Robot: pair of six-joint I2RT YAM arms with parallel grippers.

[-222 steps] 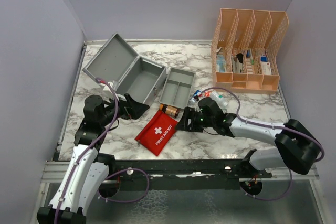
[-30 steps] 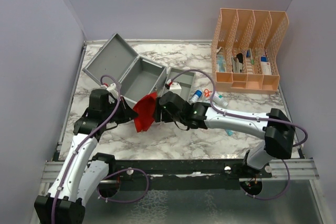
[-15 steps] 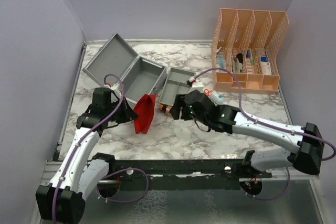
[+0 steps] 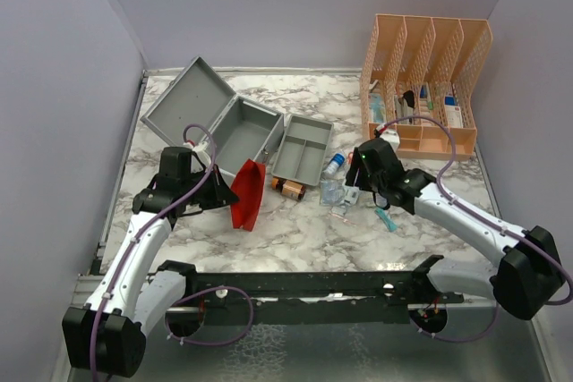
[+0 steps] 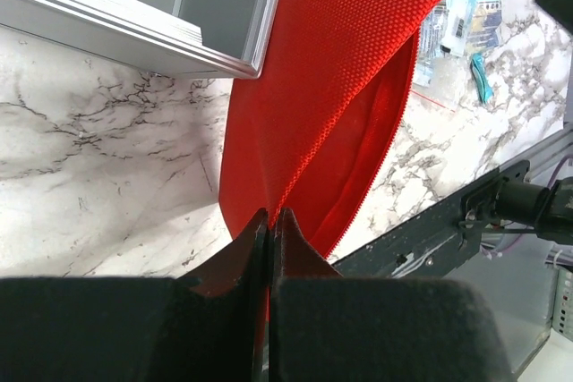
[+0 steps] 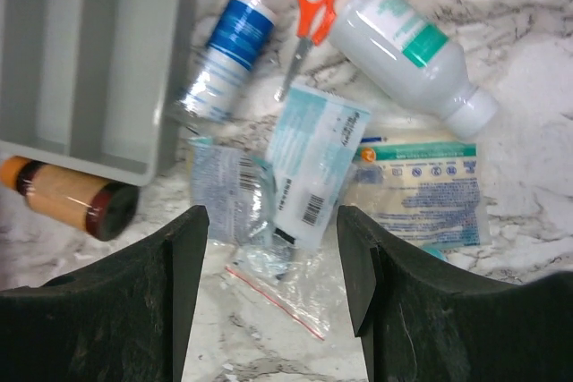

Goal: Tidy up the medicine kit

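The white and teal sachet is below, and the sachet's near corner (image 4: 337, 199) shows between the right gripper's open fingers, so next the right gripper will go down toward the tray (image 4: 302, 147) and onto that corner.
The medicine kit (image 4: 235, 131) is a grey metal case standing open at the back left, its lid (image 4: 183, 96) tipped back. Its grey divided tray (image 4: 302, 147) sits on the table beside it. My left gripper (image 4: 229, 192) is shut on the edge of the flat red pouch (image 4: 247, 194), which hangs unzipped in front of the case. In the left wrist view the jaws (image 5: 271, 217) pinch the red fabric (image 5: 340, 69). My right gripper (image 6: 271, 221) hovers open above paper sachets (image 6: 313, 163) and a clear zip bag (image 6: 269, 261), holding nothing.
Loose near the tray (image 6: 81, 51) lie a blue-and-white bandage roll in clear wrap (image 6: 228, 51), orange scissors (image 6: 309, 6), a white bottle (image 6: 407, 46), a flat packet (image 6: 421, 194) and an amber bottle (image 6: 72, 199). A peach slotted organizer (image 4: 425, 87) stands at the back right.
My right gripper has drawn away from the red pouch to the right and now hangs over the loose items. The left gripper has come down and closed on the pouch.
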